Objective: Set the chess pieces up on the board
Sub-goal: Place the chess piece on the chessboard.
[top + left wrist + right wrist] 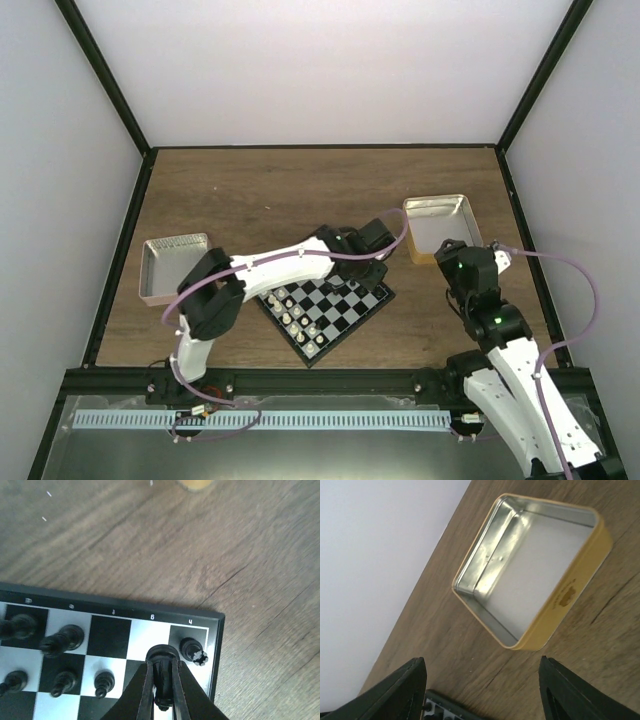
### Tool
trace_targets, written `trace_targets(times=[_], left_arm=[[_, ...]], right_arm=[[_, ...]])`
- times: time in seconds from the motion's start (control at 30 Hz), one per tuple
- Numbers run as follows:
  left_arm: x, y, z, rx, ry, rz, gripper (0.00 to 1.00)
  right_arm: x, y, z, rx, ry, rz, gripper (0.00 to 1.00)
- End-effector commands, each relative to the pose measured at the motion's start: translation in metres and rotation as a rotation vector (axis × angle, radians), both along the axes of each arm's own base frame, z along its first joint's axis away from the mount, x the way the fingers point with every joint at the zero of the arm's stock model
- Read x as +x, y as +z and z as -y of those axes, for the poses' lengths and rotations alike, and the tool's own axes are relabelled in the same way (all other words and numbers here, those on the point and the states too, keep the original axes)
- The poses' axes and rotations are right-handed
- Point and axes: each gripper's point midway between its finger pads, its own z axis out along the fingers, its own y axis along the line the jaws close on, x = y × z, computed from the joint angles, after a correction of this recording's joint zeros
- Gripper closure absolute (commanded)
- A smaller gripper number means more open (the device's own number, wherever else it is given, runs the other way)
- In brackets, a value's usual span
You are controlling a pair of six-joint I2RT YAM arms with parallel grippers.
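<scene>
The left gripper needs to go down first and then let go of the black piece, so that the piece gets onto the pale back-row square (pixel 149 639) beside the corner rook, which is still empty.
The board (pixel 345 318) lies at the table's middle, turned like a diamond, with white pieces (pixel 296 318) along its left side. My left gripper (pixel 162 680) is shut on a black piece (pixel 162 667) and holds it over the board's (pixel 120 611) far rim, beside a black rook (pixel 192 650) in the corner square. Several more black pieces (pixel 62 641) stand to the left on the back rows. My right gripper (pixel 482 690) is open and empty above bare table, near a yellow-rimmed tin (pixel 560 605). The board's corner (pixel 442 711) just shows between its fingers.
A yellow-rimmed metal tin (pixel 437 228) stands empty at the right rear of the board. A pink-rimmed metal tin (pixel 174 266) stands at the left. Dark frame rails run along the table's edges.
</scene>
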Motion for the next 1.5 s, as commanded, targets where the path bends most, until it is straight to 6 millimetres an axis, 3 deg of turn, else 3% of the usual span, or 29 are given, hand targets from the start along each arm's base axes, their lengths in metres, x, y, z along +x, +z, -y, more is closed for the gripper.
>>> trace_targets(times=[0.0,0.33,0.8,1.2,1.27,1.47], left_arm=[[-0.014,-0.026,-0.011,0.151,-0.045,-0.126,0.95],[-0.009,-0.051,-0.009,0.24,-0.052,-0.147,0.93],[0.003,-0.069,-0.004,0.255,-0.044,-0.147,0.9],[0.001,-0.061,0.003,0.212,-0.066,-0.163,0.74],[0.002,-0.056,0.008,0.183,-0.074,-0.161,0.74],[0.006,-0.056,0.009,0.172,-0.059,-0.157,0.86]], right_arm=[[-0.013,-0.006,0.024,-0.102,-0.083,-0.033,0.37],[-0.01,-0.015,0.018,-0.112,-0.046,-0.052,0.37],[-0.007,-0.022,0.017,-0.135,-0.03,-0.069,0.37],[-0.003,-0.021,0.011,-0.138,0.01,-0.066,0.37],[-0.003,-0.021,0.009,-0.138,0.017,-0.065,0.37],[-0.003,-0.022,0.008,-0.139,0.026,-0.071,0.37]])
